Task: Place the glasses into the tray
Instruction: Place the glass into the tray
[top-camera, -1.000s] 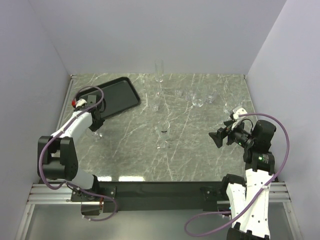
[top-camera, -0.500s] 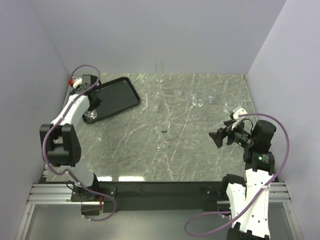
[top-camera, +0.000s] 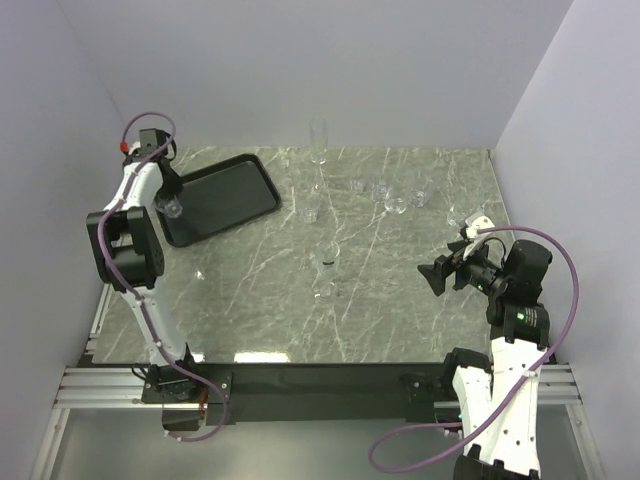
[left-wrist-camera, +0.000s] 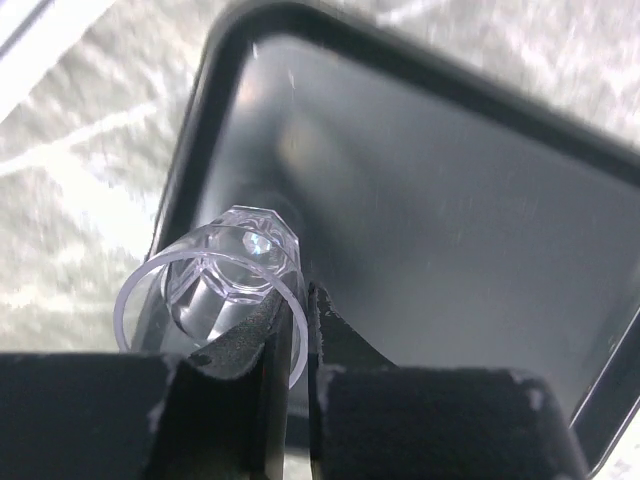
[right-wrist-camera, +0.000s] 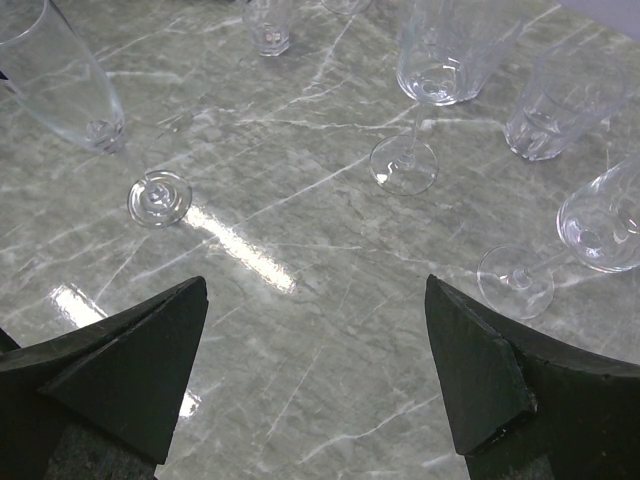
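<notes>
The empty far tray corner by the tray's side (left-wrist-camera: 275, 110) lies outward and below, so the left gripper will next move outward, lower the tumbler and release the tumbler's rim.
My left gripper (top-camera: 167, 196) is shut on the rim of a short clear tumbler (left-wrist-camera: 228, 268), one finger inside and one outside. It holds the tumbler over the left end of the black tray (left-wrist-camera: 430, 210); whether it touches the floor I cannot tell. The tray lies at the back left (top-camera: 237, 187). Several more glasses stand on the marble: a tall flute (top-camera: 319, 142), a small glass (top-camera: 311, 212), stemmed ones (top-camera: 330, 252). My right gripper (top-camera: 441, 275) is open and empty above bare marble (right-wrist-camera: 315, 370), facing a flute (right-wrist-camera: 60, 75) and a wine glass (right-wrist-camera: 437, 60).
A tumbler (right-wrist-camera: 562, 98) and a tilted-looking wine glass (right-wrist-camera: 603, 218) stand at the right of the right wrist view. The left wall runs close beside the tray and the left arm. The table's back wall is just behind the flute.
My left arm has swung from the marble in front of the tray back to the tray's left end, carrying the tumbler. The right arm has not moved.
</notes>
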